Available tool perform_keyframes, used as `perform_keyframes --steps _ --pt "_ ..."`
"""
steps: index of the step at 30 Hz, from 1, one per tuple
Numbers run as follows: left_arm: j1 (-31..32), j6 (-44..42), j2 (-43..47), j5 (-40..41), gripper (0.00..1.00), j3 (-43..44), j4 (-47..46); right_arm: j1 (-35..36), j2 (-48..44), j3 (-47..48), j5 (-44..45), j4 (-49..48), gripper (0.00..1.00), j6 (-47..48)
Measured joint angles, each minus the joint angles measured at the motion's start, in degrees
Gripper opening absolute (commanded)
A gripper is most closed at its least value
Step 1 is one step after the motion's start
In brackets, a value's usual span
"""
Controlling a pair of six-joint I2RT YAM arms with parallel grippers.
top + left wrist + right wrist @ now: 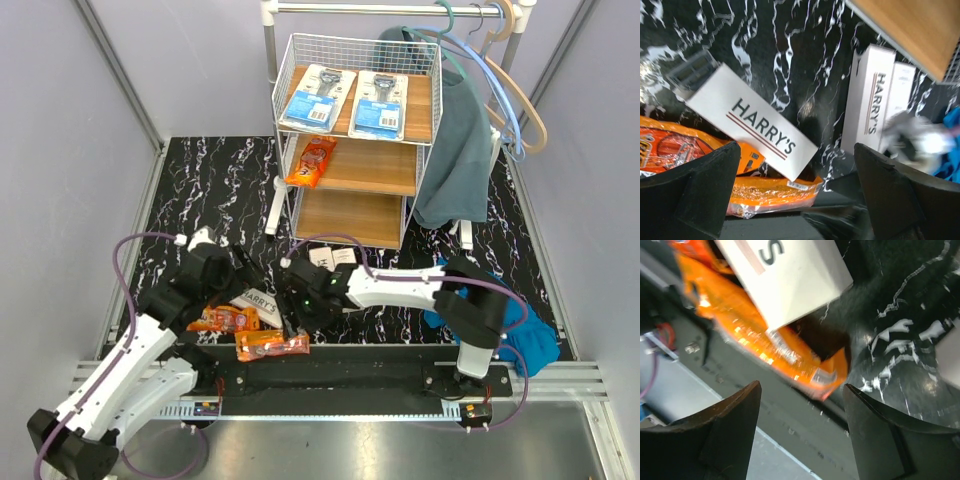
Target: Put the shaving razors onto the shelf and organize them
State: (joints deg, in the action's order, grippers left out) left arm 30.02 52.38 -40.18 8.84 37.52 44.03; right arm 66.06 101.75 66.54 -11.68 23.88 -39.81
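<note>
My right gripper should move down next and put its open fingers around the end of the front orange bag. That end is below it and sticks out clear of the HARRY'S box.
The shelf (357, 170) stands at the back. Two blue-and-white blister cards (318, 95) (382, 103) lie on its top board and an orange bag (311, 160) on the middle board. On the table lie a white HARRY'S box (256, 305), two orange bags (224, 319) (272, 346) and two more HARRY'S boxes (333, 258). My left gripper (248, 272) is open and empty above the near box (752, 125) and the bags (775, 192). My right gripper (294, 320) is open and empty over the end of the front orange bag (785, 352), beside the box (790, 275).
A white clothes rail (400, 6) with hangers and a grey-green garment (455, 150) stands behind and right of the shelf. Blue cloth (525, 335) lies at the right near edge. The black base rail (340, 375) runs along the front, just under the front bag.
</note>
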Motion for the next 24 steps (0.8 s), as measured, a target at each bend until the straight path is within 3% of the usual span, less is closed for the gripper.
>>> perform_keyframes --steps 4,8,11,12,16,24 --pt "-5.3 -2.8 0.2 -2.6 0.99 2.8 0.5 0.8 5.1 1.6 -0.1 -1.7 0.75 0.7" --pt "-7.8 -4.8 0.7 -4.7 0.99 4.0 0.5 1.1 7.1 2.8 -1.2 -3.3 0.67 1.0" --pt "-8.9 -6.0 0.8 -6.0 0.99 4.8 0.7 1.2 8.4 4.1 -1.6 -3.3 0.43 1.5" --pt "-9.2 -6.4 0.9 -6.8 0.99 5.2 0.8 1.2 9.0 4.6 -1.7 -3.2 0.25 1.6" --pt "-10.0 -7.6 0.9 -8.4 0.99 6.9 1.4 1.2 11.9 6.9 -3.6 -2.9 0.01 2.0" --pt "-10.6 -9.7 1.1 -10.7 0.99 10.1 2.2 1.4 11.9 6.5 -5.5 -2.9 0.0 2.5"
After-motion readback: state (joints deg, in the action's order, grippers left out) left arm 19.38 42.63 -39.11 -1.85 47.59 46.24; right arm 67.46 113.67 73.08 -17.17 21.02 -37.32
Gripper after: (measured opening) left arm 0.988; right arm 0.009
